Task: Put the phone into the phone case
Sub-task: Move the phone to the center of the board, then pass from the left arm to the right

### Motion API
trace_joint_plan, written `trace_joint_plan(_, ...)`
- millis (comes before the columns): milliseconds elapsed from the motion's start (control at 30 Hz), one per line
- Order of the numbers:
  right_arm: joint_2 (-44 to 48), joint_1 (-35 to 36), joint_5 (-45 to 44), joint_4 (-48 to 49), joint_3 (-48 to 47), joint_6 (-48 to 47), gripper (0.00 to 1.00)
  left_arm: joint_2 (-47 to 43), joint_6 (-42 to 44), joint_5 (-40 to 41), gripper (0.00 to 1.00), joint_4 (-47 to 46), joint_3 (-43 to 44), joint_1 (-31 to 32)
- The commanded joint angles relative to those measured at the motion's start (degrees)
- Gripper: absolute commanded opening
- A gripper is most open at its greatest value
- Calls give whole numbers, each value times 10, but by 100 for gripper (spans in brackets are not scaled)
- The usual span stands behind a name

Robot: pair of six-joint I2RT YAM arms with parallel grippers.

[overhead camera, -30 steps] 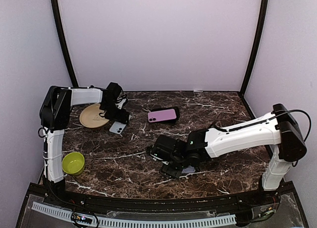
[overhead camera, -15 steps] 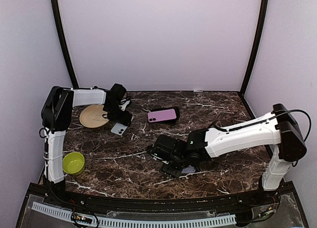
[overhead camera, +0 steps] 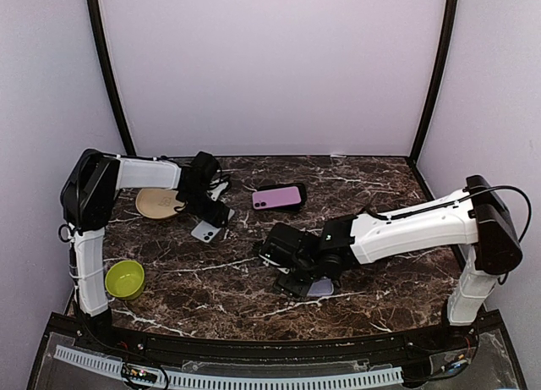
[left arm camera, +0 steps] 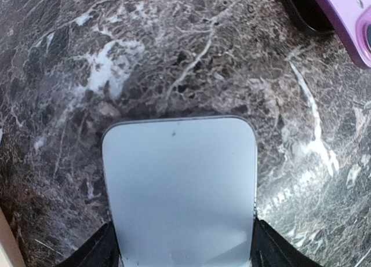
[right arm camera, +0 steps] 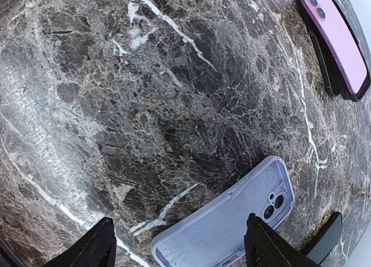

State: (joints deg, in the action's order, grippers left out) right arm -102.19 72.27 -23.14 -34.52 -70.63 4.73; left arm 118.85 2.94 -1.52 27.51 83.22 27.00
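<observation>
My right gripper moves outward and to the left in the top view next onto the pale blue phone's plain end, which juts past my left gripper.
A pale blue phone shows its plain back in the left wrist view. My left gripper is shut on it, one black finger against each long side. From above, that gripper and the phone are just right of the tan plate. The lavender phone case lies hollow side up on the marble, camera holes at its far end. My right gripper is open right over it, one finger left of the case and the other over its right part. In the top view the case peeks out beside that gripper.
A pink phone on top of a black case lies at the back middle of the table, also seen as a pink phone from the right wrist. A tan plate sits at the back left. A green bowl stands at the front left.
My left gripper has moved right and nearer with the phone, away from the tan plate. My right gripper has shifted slightly to the back over the case.
</observation>
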Motion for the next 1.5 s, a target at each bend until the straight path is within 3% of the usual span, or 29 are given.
trace_joint_plan(0, 21, -13, 1, 21, -15, 1, 76, -25, 20, -17, 61, 29, -50, 14)
trace_joint_plan(267, 48, -63, 42, 51, 5, 35, 79, -102, 47, -28, 56, -42, -119, 29)
trace_joint_plan(600, 77, -211, 327, 238, 54, 130, 79, -169, 86, -56, 54, -125, -196, 60)
trace_joint_plan(733, 37, -248, 395, 282, 18, 170, 78, -186, 100, -68, 53, -162, -232, 70)
trace_joint_plan(933, -67, -261, 443, 267, -68, 189, 76, -209, 119, -68, 52, -179, -253, 89)
trace_joint_plan(1200, -163, -268, 553, 341, -128, 257, 73, -275, 151, -63, 52, -287, -331, 120)
trace_joint_plan(1333, -210, -268, 594, 387, -159, 292, 67, -271, 159, -60, 52, -293, -331, 126)
trace_joint_plan(1467, -240, -267, 626, 404, -173, 311, 52, -266, 160, -52, 52, -289, -328, 129)
